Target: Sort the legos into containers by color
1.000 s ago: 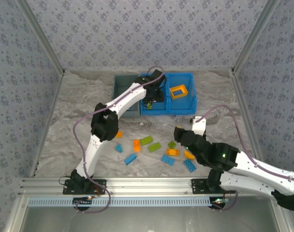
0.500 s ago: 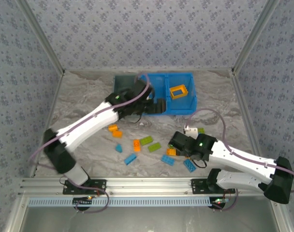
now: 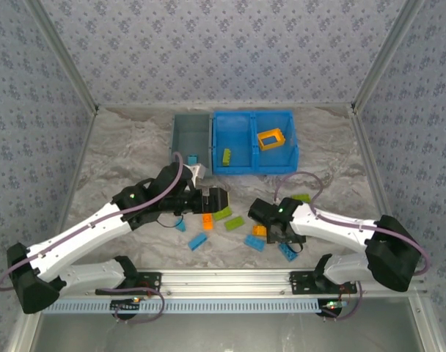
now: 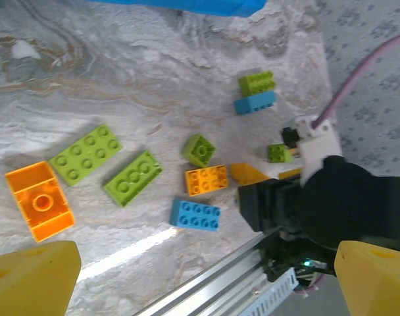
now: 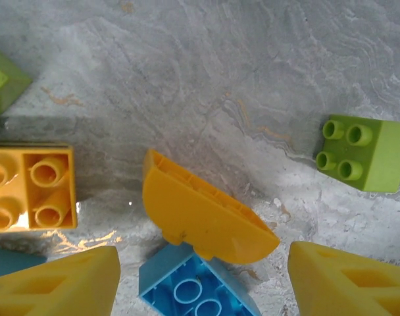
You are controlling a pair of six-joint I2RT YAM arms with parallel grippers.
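The curved orange piece (image 5: 203,214) lies slanted below and slightly outward of my right gripper, so its open fingers will go down and outward, turning to straddle the studded side and the hollow side.
Loose legos in blue, lime green and orange lie mid-table, among them an orange brick (image 3: 207,220) and a green plate (image 3: 222,213). My left gripper (image 3: 213,199) hovers open high above them; its wrist view shows that orange brick (image 4: 40,201), two green plates (image 4: 85,153) and a blue brick (image 4: 195,214) under the empty gripper (image 4: 203,280). My right gripper (image 3: 280,237) is open low over a curved orange piece (image 5: 203,214) resting on an upturned blue brick (image 5: 197,288), with its fingers either side of them and the gripper (image 5: 206,283) touching neither.
At the back stand the grey-blue bin (image 3: 180,139) with a blue lego (image 3: 192,158) and the blue two-compartment bin (image 3: 253,117), holding a green lego (image 3: 226,155) on the left and an orange frame (image 3: 271,139) on the right. A green brick (image 3: 301,197) lies by the right arm.
My left arm pulled back from the blue bin to mid-table and its jaws opened; a green lego now shows in the left compartment. My right gripper dropped and moved toward the front, over the orange and blue pieces.
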